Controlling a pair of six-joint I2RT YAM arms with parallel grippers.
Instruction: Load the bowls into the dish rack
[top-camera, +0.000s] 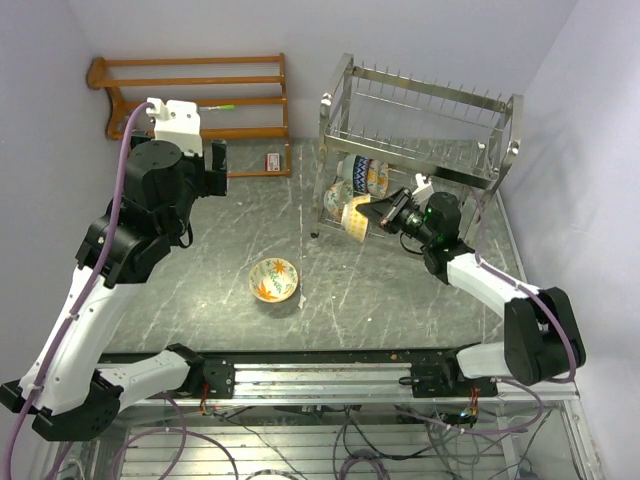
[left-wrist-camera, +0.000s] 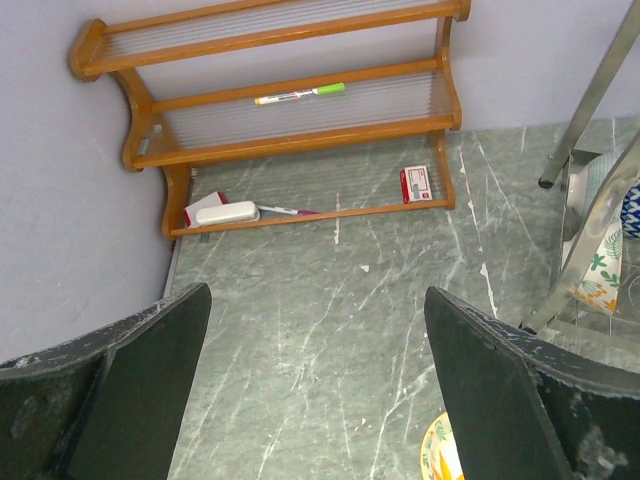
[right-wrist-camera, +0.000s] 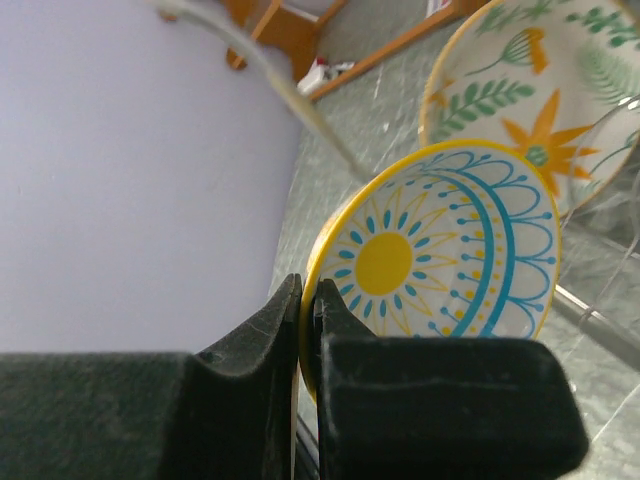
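Note:
I will next move my right gripper outward and down beside the leaf-patterned bowl (right-wrist-camera: 530, 90) and let go of the yellow-teal bowl's rim, because that rack spot is outward of and below the gripper.
The silver wire dish rack (top-camera: 420, 130) stands at the back right of the table. My right gripper (top-camera: 380, 212) is at its lower tier, shut on the yellow rim of a yellow-teal bowl (right-wrist-camera: 440, 250) held on edge. My right gripper (right-wrist-camera: 307, 290) pinches that rim between both fingers. Behind the held bowl a leaf-patterned bowl (right-wrist-camera: 530, 90) leans in the rack, and a blue-orange bowl (top-camera: 368, 175) sits above it. One cream bowl with orange leaves (top-camera: 273, 279) lies upright on the table. My left gripper (top-camera: 215, 168) hangs open over bare table (left-wrist-camera: 317, 292), holding nothing.
A brown wooden shelf (top-camera: 195, 100) stands at the back left against the wall, with a green marker (left-wrist-camera: 300, 95), a white eraser (left-wrist-camera: 225, 213) and a small red-and-white box (left-wrist-camera: 416, 184) on it. A rack leg (left-wrist-camera: 590, 90) rises at the right of the left wrist view.

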